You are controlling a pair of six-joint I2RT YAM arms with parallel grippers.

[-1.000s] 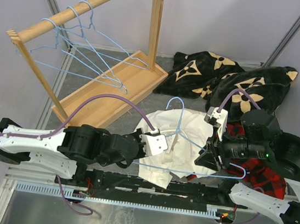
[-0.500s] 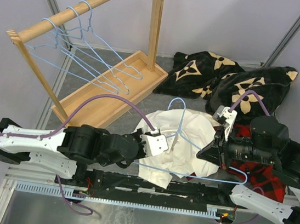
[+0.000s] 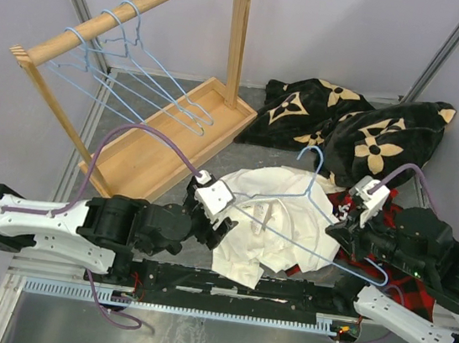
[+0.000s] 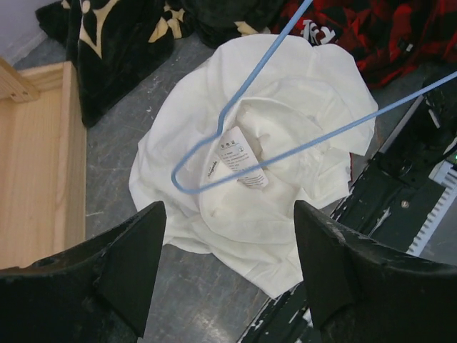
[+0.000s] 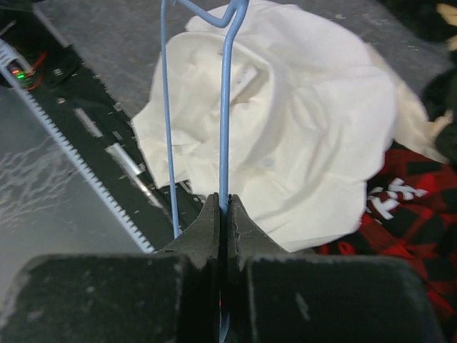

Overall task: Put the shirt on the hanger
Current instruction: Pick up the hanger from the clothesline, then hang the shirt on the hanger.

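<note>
The shirt's collar rim [image 4: 201, 205] is below my left gripper and the hanger is still outside the shirt. I will next lower my left gripper's open fingers onto that rim beside the label.
The cream-white shirt [image 3: 267, 220] lies crumpled on the grey table, its inner label facing up [image 4: 239, 157]. The light-blue wire hanger [image 3: 312, 178] hangs tilted above it, its hook pointing to the back right. My right gripper [image 3: 338, 233] is shut on one of its wires, seen pinched between the jaws in the right wrist view [image 5: 223, 206]. Most of the hanger is over the shirt [image 4: 285, 207], and none of the wire is inside the cloth. My left gripper [image 4: 228, 264] stands open above the shirt's near-left edge, holding nothing.
A wooden rack [image 3: 123, 18] at the back left carries other blue hangers [image 3: 132, 78] over its tray base [image 3: 143, 156]. A black flowered blanket [image 3: 346, 123] lies at the back right. A red-and-black plaid garment [image 3: 352, 206] sits under my right arm. A black rail [image 3: 240, 287] runs along the near edge.
My left gripper opened, let go of the shirt and drew back to the left. My right gripper shut on the hanger and carried it rightward, swinging the hook to the back right.
</note>
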